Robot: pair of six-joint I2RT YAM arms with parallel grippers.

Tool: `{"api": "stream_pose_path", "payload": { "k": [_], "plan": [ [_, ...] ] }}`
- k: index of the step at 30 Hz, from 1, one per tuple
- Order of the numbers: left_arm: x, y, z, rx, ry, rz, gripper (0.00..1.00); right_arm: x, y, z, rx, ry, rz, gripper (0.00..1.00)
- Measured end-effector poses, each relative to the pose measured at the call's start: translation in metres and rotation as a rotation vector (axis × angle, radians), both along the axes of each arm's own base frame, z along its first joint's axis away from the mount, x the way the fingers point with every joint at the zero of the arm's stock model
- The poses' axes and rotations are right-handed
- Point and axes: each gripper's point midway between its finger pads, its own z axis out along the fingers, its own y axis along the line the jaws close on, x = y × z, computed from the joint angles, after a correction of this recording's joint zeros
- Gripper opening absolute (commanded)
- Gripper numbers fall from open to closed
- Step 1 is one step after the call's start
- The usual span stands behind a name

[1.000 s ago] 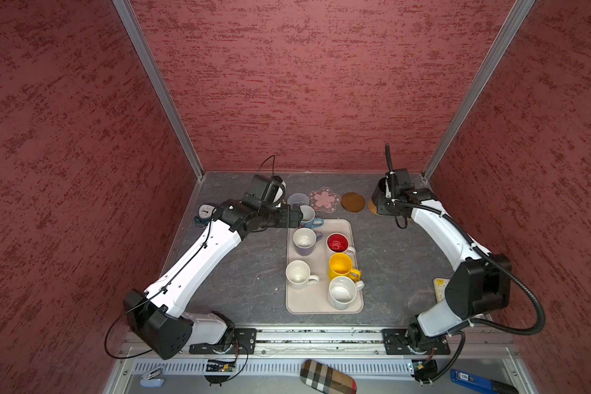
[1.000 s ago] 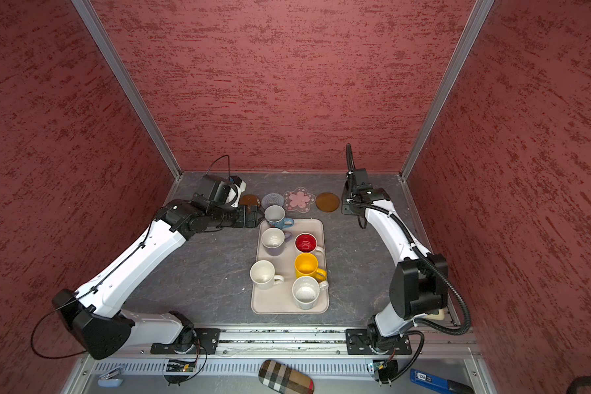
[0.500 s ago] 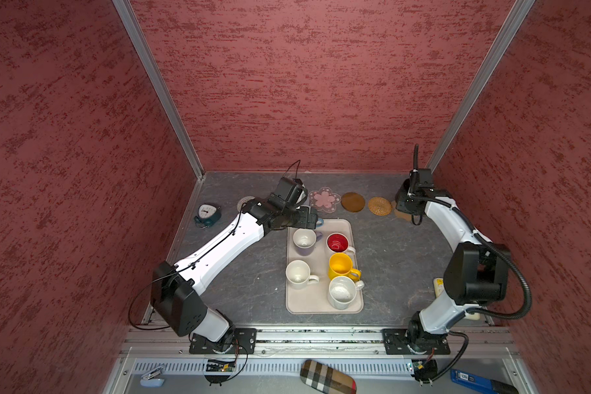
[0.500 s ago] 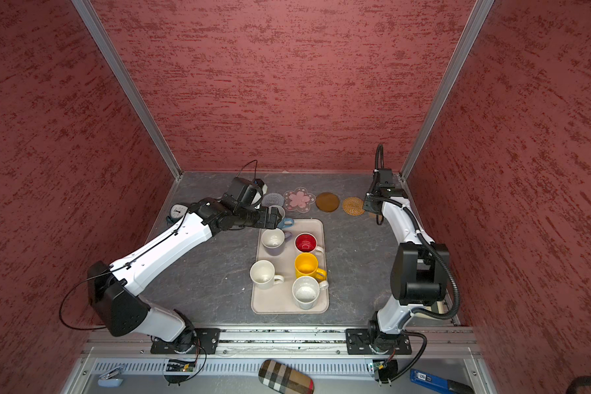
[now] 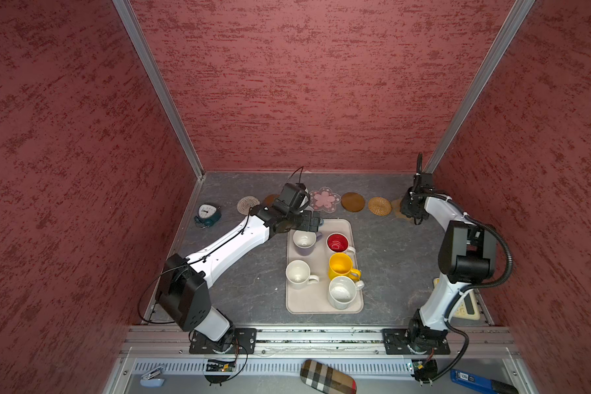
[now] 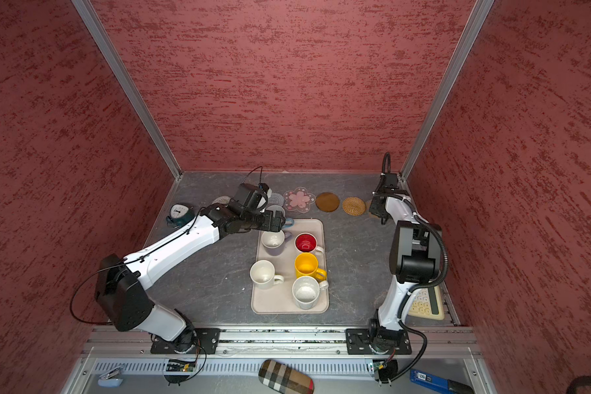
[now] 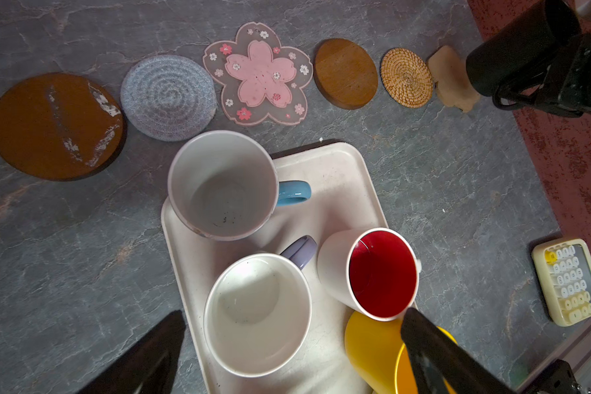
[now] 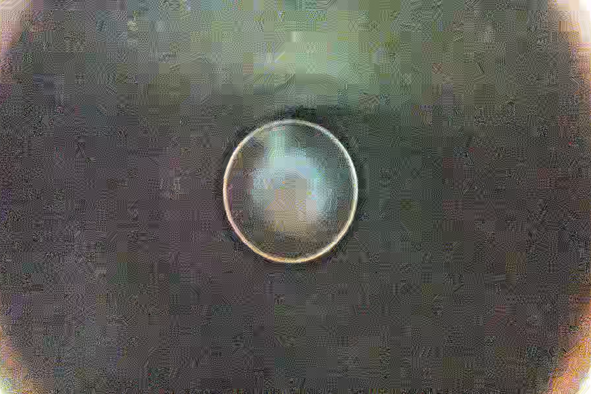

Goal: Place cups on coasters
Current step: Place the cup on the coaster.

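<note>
The robot's right gripper will next ease the black cup down onto the tan scalloped coaster (image 5: 398, 208) and release it, since that coaster is below it and peeks out from under the gripper.
My right gripper (image 5: 413, 208) is shut on the black cup (image 7: 519, 51), held upright just above the tan scalloped coaster (image 7: 452, 80) in the back right corner. The right wrist view looks straight into the cup's dark inside. My left gripper (image 7: 294, 354) hangs open over the lavender cup (image 7: 258, 314) on the beige tray (image 5: 321, 305). Also on the tray are a white cup with a blue handle (image 7: 222, 184), a red-lined cup (image 5: 337, 243), a yellow cup (image 5: 342, 266) and two white cups (image 5: 297, 273). Bare coasters line the back: a brown disc (image 7: 55, 126), a pale spiral (image 7: 168, 97), a pink flower (image 7: 258, 73), a second brown disc (image 7: 345, 73) and a wicker one (image 7: 406, 77).
A small teal clock (image 5: 207, 215) stands at the back left beside another pale spiral coaster (image 5: 248, 204). A cream keypad (image 6: 423, 303) lies at the front right behind the right arm. Red walls close in three sides. A plaid case (image 5: 328, 377) lies beyond the front rail.
The right arm has carried the black cup rightward, past the wicker coaster, to the back right corner. The left arm has swung in, bringing its open gripper slightly right over the tray's far end.
</note>
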Motion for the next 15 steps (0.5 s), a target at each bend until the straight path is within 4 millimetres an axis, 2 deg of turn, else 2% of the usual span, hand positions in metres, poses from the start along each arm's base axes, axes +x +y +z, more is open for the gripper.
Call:
{"api": "stream_pose_path", "payload": {
  "k": [4, 15],
  "plan": [
    [0.001, 0.003, -0.007, 0.002, 0.005, 0.006, 1.0, 0.008, -0.004, -0.003, -0.001, -0.007, 0.001, 0.0],
    [0.007, -0.001, -0.001, -0.026, -0.016, 0.004, 1.0, 0.012, -0.003, -0.025, 0.005, 0.036, 0.021, 0.0]
  ]
}}
